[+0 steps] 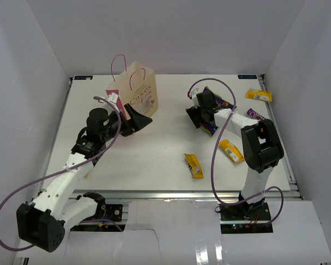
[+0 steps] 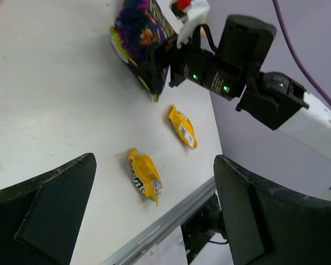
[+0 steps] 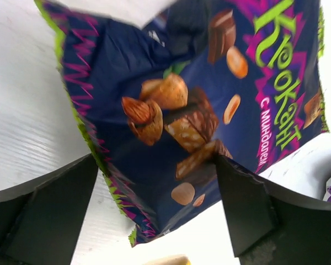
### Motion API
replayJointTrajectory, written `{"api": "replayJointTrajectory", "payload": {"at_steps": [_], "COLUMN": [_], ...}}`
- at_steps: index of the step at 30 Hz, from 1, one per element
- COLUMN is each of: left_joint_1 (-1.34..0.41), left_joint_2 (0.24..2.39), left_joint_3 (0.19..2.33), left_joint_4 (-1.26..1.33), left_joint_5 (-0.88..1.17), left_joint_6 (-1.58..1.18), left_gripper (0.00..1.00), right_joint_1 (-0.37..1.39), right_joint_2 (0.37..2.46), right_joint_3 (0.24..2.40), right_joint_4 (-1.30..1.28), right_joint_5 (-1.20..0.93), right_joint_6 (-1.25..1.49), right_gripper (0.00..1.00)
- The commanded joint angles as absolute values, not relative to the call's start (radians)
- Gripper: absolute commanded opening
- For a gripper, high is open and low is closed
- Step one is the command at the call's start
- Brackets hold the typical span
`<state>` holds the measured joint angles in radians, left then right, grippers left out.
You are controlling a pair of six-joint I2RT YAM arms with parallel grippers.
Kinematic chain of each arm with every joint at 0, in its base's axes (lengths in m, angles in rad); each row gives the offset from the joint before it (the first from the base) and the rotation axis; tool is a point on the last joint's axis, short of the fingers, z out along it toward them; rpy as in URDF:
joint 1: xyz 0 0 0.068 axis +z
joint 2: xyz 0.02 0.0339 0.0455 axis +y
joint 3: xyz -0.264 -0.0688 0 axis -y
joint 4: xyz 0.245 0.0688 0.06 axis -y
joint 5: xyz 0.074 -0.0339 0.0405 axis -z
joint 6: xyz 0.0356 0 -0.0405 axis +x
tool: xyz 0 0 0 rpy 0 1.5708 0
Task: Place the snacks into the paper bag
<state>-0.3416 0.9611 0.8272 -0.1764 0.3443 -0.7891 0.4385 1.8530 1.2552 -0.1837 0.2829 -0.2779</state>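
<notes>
My left gripper will move onto the cookie bag's free side [image 2: 126, 21], which is to its right in the top view, because my right gripper is around the cookie bag's near end.
The paper bag [image 1: 137, 88] stands upright at the back left of the table. My left gripper [image 1: 139, 119] is open and empty, high above the table in front of the bag. In the left wrist view the left gripper [image 2: 154, 215] looks across the table. The large purple-blue cookie bag [image 1: 218, 106] lies at the back right and shows in the right wrist view [image 3: 182, 105]. My right gripper [image 1: 201, 116] is open, with its jaws on either side of the cookie bag's near end [image 3: 154, 182]. Three yellow bars [image 1: 193, 165] [image 1: 231, 150] [image 1: 259, 95] and a dark purple bar [image 1: 257, 114] lie on the table.
White walls enclose the table on three sides. The metal front rail [image 1: 171, 194] runs along the near edge. In the left wrist view the right arm [image 2: 237, 61] stands over the cookie bag [image 2: 139, 38], with two yellow bars [image 2: 145, 175] [image 2: 182, 127] nearer.
</notes>
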Motion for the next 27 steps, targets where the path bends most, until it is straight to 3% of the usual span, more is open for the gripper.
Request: {"api": "replayJointTrajectory", "payload": {"at_steps": [1, 4, 7, 10, 14, 18, 27], "left_joint_1": [-0.425, -0.5, -0.549, -0.572, -0.581, -0.592, -0.637], "left_joint_2": [1.052, 1.101, 1.152, 1.196, 1.271, 1.38, 1.741], "left_joint_3": [0.827, 0.824, 0.815, 0.81, 0.815, 0.86, 1.193], "left_joint_4": [-0.075, -0.025, 0.029, 0.06, 0.092, 0.13, 0.138], "left_joint_5": [0.381, 0.345, 0.311, 0.287, 0.273, 0.276, 0.345], "left_joint_6": [-0.836, -0.857, -0.88, -0.9, -0.94, -0.997, -1.034], "left_gripper": [0.98, 0.98, 0.98, 0.98, 0.98, 0.98, 0.98], "right_joint_1": [0.434, 0.428, 0.419, 0.388, 0.307, 0.198, 0.193], "right_joint_2": [1.867, 1.873, 1.871, 1.873, 1.823, 1.692, 1.551], "right_joint_3": [1.238, 1.233, 1.206, 1.186, 1.167, 1.096, 0.947], "right_joint_4": [-0.152, -0.143, -0.127, -0.126, -0.155, -0.176, -0.218], "right_joint_5": [0.319, 0.286, 0.235, 0.187, -0.015, -0.346, -0.615], "right_joint_6": [-0.284, -0.288, -0.294, -0.295, -0.325, -0.389, -0.466], "right_gripper": [0.91, 0.8, 0.58, 0.27, 0.09, 0.08, 0.08]}}
